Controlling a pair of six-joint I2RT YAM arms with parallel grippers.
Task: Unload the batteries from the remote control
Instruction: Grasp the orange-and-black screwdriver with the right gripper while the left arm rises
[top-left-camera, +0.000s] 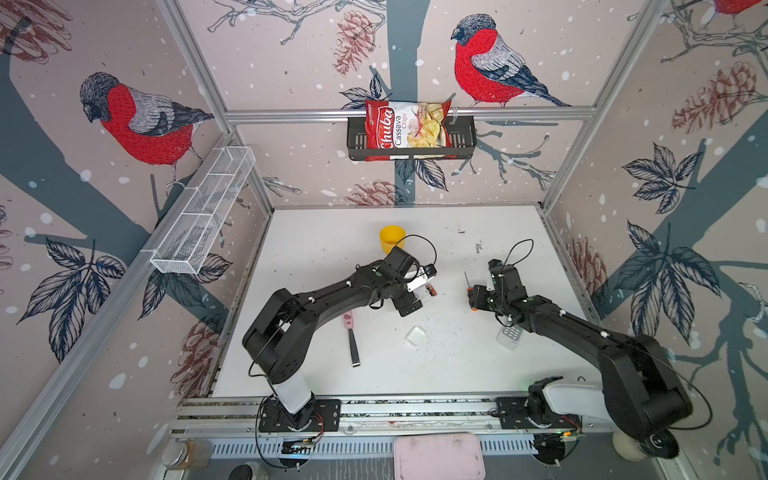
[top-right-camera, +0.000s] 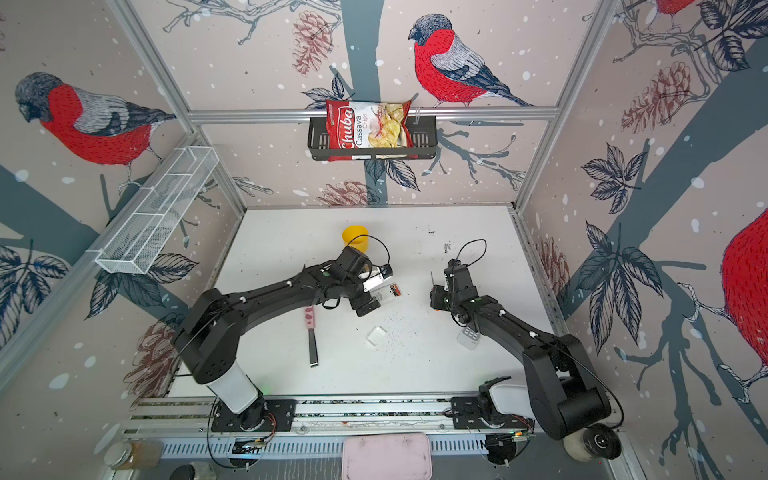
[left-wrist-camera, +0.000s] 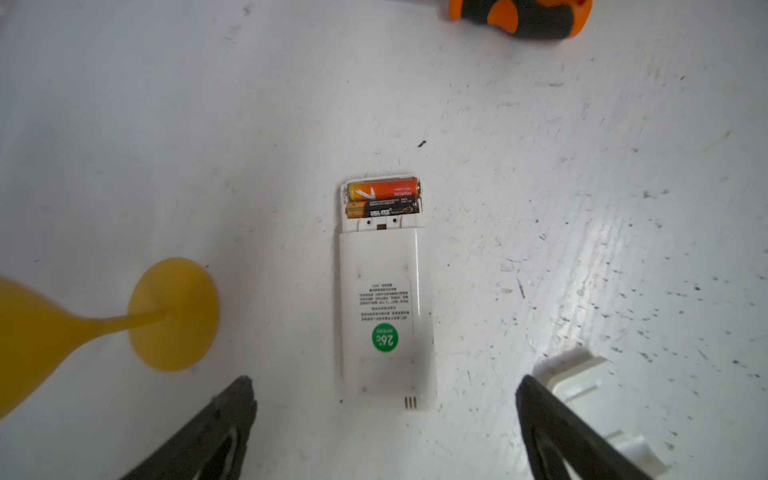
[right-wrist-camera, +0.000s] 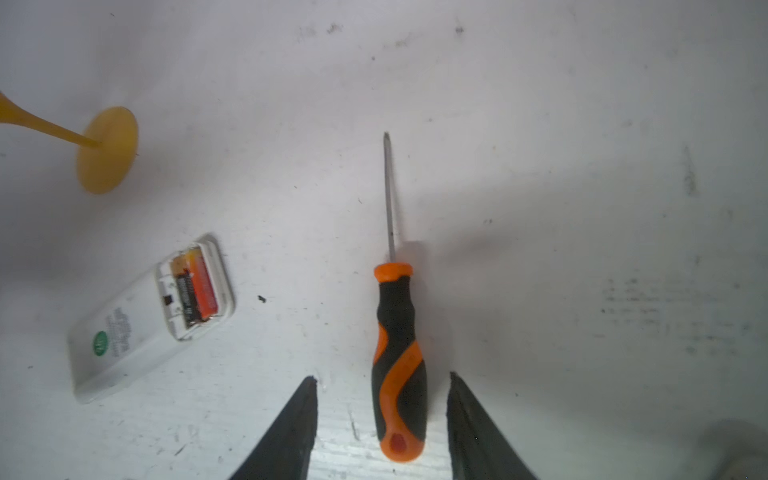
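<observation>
My right gripper will next go down onto the middle of the screwdriver's handle (top-left-camera: 471, 297) (right-wrist-camera: 400, 372) and close, because it is already lengthwise between the open fingers.
The white remote control (left-wrist-camera: 382, 316) lies face down on the table with its battery bay uncovered. Two batteries sit side by side in the bay, one orange (left-wrist-camera: 382, 189) and one black with gold (left-wrist-camera: 382, 208); in both top views they show beside the left wrist (top-left-camera: 432, 290) (top-right-camera: 395, 290). My left gripper (left-wrist-camera: 385, 379) hovers over the remote's far end, open wide, touching nothing. My right gripper (right-wrist-camera: 381, 376) is open astride the handle of an orange-and-black screwdriver (right-wrist-camera: 399, 357) lying on the table, with a gap at each finger. The right wrist view also shows the remote (right-wrist-camera: 124, 332).
A yellow goblet (top-left-camera: 391, 237) stands behind the left gripper. A small translucent cover (top-left-camera: 415, 336) and a pink-handled tool (top-left-camera: 352, 336) lie nearer the front. A keypad device (top-left-camera: 510, 336) sits under the right arm. A basket with a chips bag (top-left-camera: 409, 133) hangs on the back wall.
</observation>
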